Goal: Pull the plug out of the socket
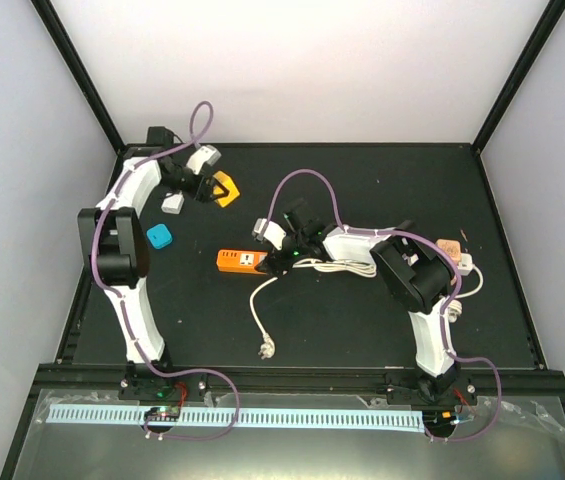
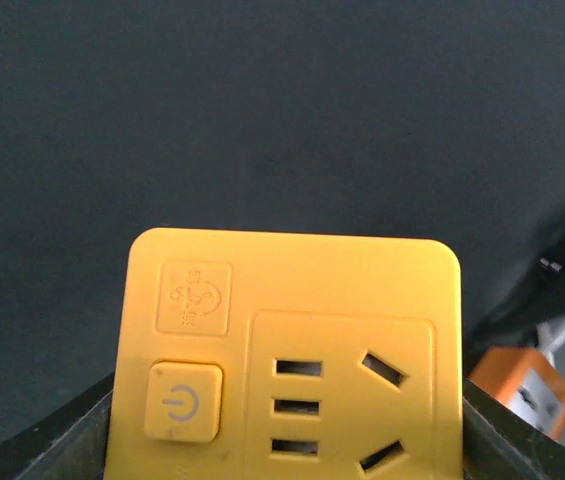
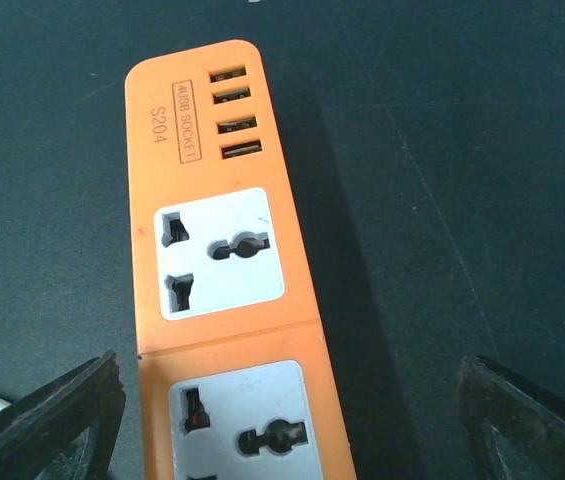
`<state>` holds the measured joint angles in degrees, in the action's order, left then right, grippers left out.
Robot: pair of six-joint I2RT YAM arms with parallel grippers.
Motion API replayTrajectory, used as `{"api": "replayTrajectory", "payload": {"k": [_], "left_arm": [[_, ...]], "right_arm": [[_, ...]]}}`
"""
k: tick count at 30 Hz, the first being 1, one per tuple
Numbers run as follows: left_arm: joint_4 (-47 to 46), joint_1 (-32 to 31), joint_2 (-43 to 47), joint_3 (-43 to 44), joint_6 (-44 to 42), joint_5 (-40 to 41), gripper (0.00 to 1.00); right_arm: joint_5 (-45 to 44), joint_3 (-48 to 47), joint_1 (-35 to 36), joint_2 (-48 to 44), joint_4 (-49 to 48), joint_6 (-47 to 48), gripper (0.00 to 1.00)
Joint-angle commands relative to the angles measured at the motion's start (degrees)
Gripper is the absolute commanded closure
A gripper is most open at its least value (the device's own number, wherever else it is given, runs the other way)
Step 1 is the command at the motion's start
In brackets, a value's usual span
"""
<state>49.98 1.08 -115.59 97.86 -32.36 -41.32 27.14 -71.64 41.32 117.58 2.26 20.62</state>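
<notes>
The mat is empty beyond the small white plug (image 1: 171,203), so next my left gripper will go to the left in the top view and lower the yellow socket there.
A yellow socket block (image 2: 292,330) with a power button and empty slots sits between my left gripper's fingers (image 2: 62,440), which press its two sides. In the top view my left gripper (image 1: 212,186) holds this yellow socket (image 1: 226,189) tilted at the back left. A small white plug (image 1: 171,203) lies on the mat just beside it. My right gripper (image 1: 284,258) is open and straddles the right end of an orange power strip (image 1: 240,261). In the right wrist view the strip (image 3: 227,270) shows empty outlets, and my right gripper (image 3: 287,440) stands wide of it.
A blue block (image 1: 159,236) lies left of the strip. A white cable (image 1: 257,310) with a loose plug (image 1: 265,348) trails toward the front. A white socket (image 1: 465,264) and a tan block (image 1: 449,245) lie at the right, behind the right arm.
</notes>
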Motion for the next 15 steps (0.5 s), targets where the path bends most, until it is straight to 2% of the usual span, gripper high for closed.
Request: {"api": "replayTrajectory", "payload": {"k": [1,8,15], "left_arm": [[-4.4,4.3,-4.6,7.3,9.8,-3.1,0.60],[-0.6,6.3,-15.0,19.5,10.5,-1.6,0.59],[-6.8,8.7,-20.0,22.2,17.3,-4.0,0.56]], "right_arm": [[-0.1,-0.6,-0.7,-2.5,-0.2,-0.6,0.07],[0.3,-0.6,-0.9,-2.2,-0.1,-0.5,0.06],[0.4,-0.7,-1.0,-1.7,0.3,-0.6,0.07]]}}
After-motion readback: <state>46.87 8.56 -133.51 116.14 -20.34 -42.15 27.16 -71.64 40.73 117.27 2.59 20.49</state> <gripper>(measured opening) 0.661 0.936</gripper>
